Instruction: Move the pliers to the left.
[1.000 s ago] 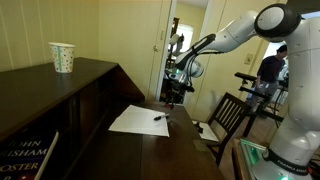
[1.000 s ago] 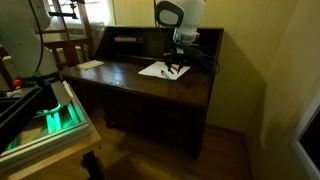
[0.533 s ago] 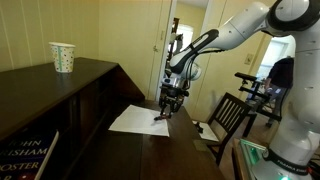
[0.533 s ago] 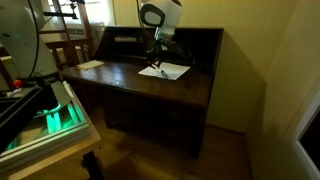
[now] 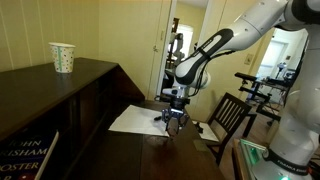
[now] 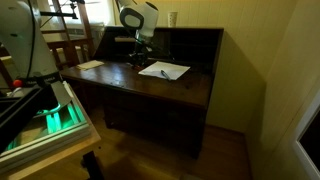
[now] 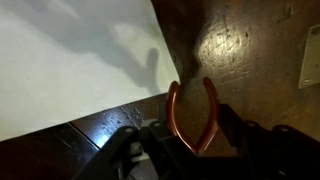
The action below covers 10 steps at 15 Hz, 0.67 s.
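Note:
The pliers still hang just above the desk. They should drop to the bare dark wood (image 5: 169, 145) (image 7: 191, 118) beside the paper's corner next, when my gripper releases them.
My gripper (image 7: 189, 143) is shut on the pliers (image 7: 173, 117), whose two reddish handles stick out ahead of the jaws while the silvery metal head is hidden between the fingers. It holds them just above the dark wooden desk (image 7: 250, 50), past the edge of the white paper sheet (image 7: 70, 60). In both exterior views the gripper (image 5: 172, 119) (image 6: 136, 58) hangs low over the desk beside the paper (image 5: 132, 120) (image 6: 168, 70). The pliers can be made out there as a reddish shape between the fingers.
A thin dark pen (image 6: 166, 73) lies on the paper. A dotted paper cup (image 5: 62, 57) stands on the desk's raised top. A book lies near the camera. A chair (image 5: 232, 115) stands beside the desk, and a small white item (image 7: 312, 58) lies on it.
The gripper has carried the pliers from over the paper off its edge to bare desk, moving left in the exterior view that faces the desk.

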### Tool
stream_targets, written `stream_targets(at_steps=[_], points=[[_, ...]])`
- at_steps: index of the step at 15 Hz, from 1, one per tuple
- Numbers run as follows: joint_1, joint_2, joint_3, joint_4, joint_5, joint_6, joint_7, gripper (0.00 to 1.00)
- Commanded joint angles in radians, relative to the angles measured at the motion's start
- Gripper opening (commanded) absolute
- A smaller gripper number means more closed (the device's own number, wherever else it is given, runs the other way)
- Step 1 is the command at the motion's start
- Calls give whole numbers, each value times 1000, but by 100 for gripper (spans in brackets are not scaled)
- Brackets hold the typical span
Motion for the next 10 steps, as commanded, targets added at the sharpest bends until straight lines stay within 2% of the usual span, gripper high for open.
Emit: stream_targets(at_steps=[1, 3, 5, 6, 7, 10], points=[[59, -50, 40, -130, 70, 233, -122, 30], [73, -34, 82, -164, 140, 362, -187, 30], [71, -27, 131, -183, 218, 428, -227, 30], [69, -24, 150, -185, 247, 442, -232, 80], [65, -23, 166, -187, 269, 448, -231, 82], [58, -39, 171, -181, 262, 420, -167, 99]])
